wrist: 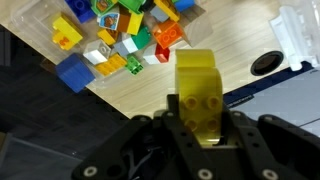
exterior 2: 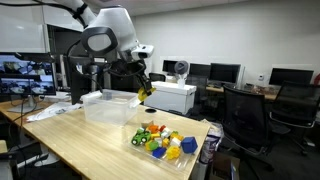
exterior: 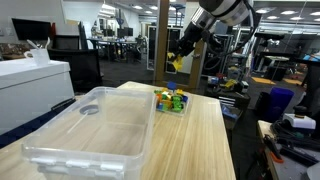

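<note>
I need to move my gripper to the left in the wrist view and down over the pile of coloured bricks to let go of the yellow brick, because it hangs high and apart.
My gripper is shut on a yellow toy brick, studs facing the wrist camera. In both exterior views the brick hangs in the air, well above the wooden table. Below it, in the wrist view, lies a pile of several coloured bricks on the tabletop. In both exterior views that pile sits beside a large clear plastic bin. The gripper hovers above and behind the pile, apart from it.
Part of a clear bin shows at the wrist view's right edge, beside a round dark hole in the tabletop. Office chairs, desks and monitors surround the table. A white cabinet stands beside the table; a blue bin sits on the floor.
</note>
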You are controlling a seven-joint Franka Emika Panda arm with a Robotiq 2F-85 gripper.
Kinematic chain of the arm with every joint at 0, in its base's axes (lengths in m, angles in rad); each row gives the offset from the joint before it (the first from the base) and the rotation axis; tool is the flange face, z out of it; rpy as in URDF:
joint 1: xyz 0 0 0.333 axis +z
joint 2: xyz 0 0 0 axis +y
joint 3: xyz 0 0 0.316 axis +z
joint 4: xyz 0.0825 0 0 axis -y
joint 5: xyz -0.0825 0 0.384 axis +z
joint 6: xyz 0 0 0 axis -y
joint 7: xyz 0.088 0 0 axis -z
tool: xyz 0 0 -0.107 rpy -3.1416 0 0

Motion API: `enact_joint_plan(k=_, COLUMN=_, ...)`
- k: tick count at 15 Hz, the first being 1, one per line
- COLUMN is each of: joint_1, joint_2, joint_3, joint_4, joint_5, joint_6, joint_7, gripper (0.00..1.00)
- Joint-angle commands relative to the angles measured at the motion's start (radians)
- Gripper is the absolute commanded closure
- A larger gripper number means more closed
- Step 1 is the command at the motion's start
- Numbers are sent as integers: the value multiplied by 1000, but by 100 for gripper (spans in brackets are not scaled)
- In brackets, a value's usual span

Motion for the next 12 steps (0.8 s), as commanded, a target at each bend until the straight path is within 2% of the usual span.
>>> enact_joint_plan(k=1, joint_1=-21, joint_2=82, joint_3=-20, joint_4=69, joint_5=-4, joint_6=-40, joint_7=114, gripper=88)
enact_joint_plan(k=5, joint_1=-26, joint_2=173, joint_3=-63, joint_4=157, joint_5=-24, joint_6=-94, joint_7=256, gripper=88)
enact_joint_plan(k=6, joint_1=-78, joint_2=195, joint_3=-22, joint_4=183, joint_5=-47, joint_6=-111, joint_7=306, gripper=88)
enact_joint_plan(k=12, joint_1=-119, joint_2=318, joint_3=-6, joint_4=294, joint_5=-125, joint_6=-248, joint_7=470, gripper=88)
